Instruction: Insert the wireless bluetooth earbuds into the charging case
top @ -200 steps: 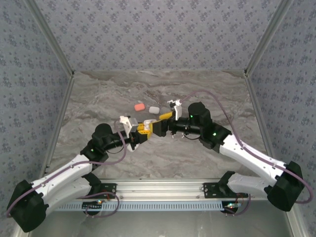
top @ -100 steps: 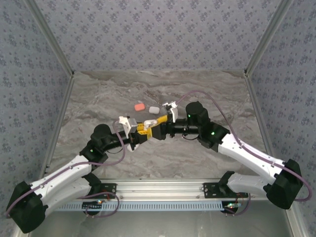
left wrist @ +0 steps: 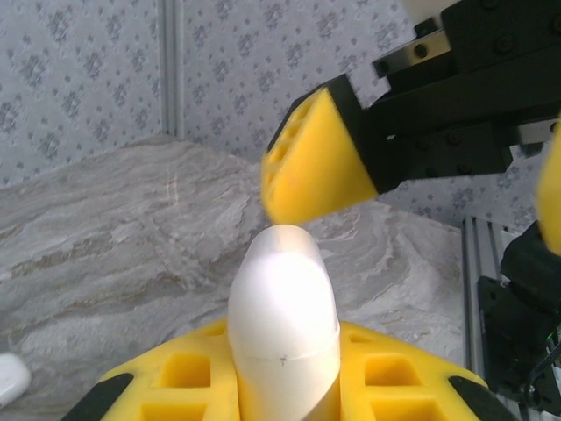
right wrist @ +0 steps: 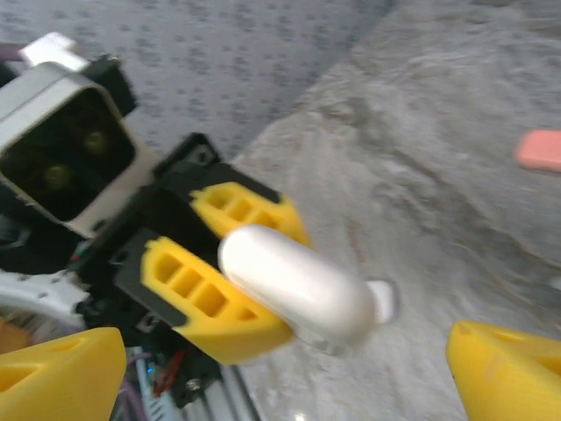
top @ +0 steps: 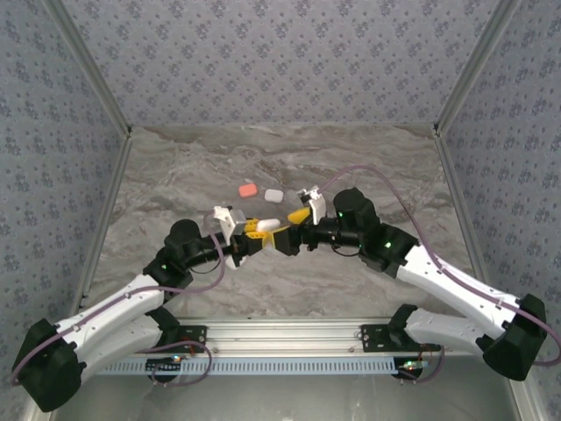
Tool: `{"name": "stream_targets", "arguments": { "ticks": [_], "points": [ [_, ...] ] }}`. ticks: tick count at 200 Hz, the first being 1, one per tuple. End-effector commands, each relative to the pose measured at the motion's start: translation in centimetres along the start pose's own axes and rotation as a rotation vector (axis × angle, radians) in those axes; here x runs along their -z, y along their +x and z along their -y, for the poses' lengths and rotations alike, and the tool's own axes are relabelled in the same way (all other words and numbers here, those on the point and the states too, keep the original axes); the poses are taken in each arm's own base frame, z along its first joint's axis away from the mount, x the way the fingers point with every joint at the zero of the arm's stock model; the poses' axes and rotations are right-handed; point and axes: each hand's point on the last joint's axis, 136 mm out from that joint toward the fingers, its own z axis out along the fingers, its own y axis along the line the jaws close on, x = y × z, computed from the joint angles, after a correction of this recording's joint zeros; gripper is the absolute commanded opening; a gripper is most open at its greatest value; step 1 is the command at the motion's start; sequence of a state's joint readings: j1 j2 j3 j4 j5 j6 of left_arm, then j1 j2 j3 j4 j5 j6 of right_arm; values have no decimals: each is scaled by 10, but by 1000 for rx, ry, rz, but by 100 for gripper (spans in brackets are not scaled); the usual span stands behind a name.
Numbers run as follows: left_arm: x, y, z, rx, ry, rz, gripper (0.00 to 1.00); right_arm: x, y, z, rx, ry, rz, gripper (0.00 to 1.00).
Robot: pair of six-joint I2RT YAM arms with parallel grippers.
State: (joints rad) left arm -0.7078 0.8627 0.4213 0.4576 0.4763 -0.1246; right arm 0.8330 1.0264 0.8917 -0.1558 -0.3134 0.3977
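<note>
I need to move my left gripper down and outward onto the marble before the coral-pink case and let go of the case there, because that bare spot is below and outward of my gripper.
My left gripper (top: 252,231) is shut on a closed white charging case (top: 267,225), which sticks out from between its yellow fingers (right wrist: 206,298). The left wrist view has the case (left wrist: 285,324) upright between the pads, its lid seam a thin line. My right gripper (top: 294,230) faces it tip to tip and stands open, its yellow fingers (right wrist: 57,377) spread wide on either side of the case (right wrist: 294,285) without touching it. One right finger (left wrist: 320,158) hangs just above the case's end. The earbuds are out of view.
A coral-pink case (top: 248,189) and a pale case (top: 273,195) lie on the marble table (top: 175,175) just behind the grippers. A small white rounded piece (right wrist: 383,300) rests on the table past the held case; I cannot tell what it is.
The right gripper stayed wide open; its arm has shifted slightly right and lower. The left arm and its case stayed put.
</note>
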Motion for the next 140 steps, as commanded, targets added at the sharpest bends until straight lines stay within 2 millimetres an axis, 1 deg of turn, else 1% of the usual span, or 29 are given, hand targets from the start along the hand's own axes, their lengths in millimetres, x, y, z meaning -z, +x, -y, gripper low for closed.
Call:
{"name": "stream_targets", "arguments": {
  "ticks": [1,17,30,46,61,86,107,140],
  "points": [
    [-2,-13,-12,11,-67,7,0,30,-17,36,8,240,75,100],
    [-3,-2,-28,55,-129,-38,0,45,-15,60,-37,341,106,100],
    [-3,7,-47,117,-188,-77,0,56,-8,78,-76,408,112,100],
    [-3,23,-73,220,-248,-136,0,64,3,94,-123,455,110,100],
    [-1,40,-98,308,-315,-201,0,68,13,104,-161,475,105,100],
    [3,68,-136,434,-410,-271,0,68,27,114,-203,488,88,100],
    [4,89,-162,533,-460,-305,0,67,35,121,-228,500,72,100],
    [-4,121,-190,645,-491,-374,0,66,41,125,-246,499,66,100]
  ]
}}
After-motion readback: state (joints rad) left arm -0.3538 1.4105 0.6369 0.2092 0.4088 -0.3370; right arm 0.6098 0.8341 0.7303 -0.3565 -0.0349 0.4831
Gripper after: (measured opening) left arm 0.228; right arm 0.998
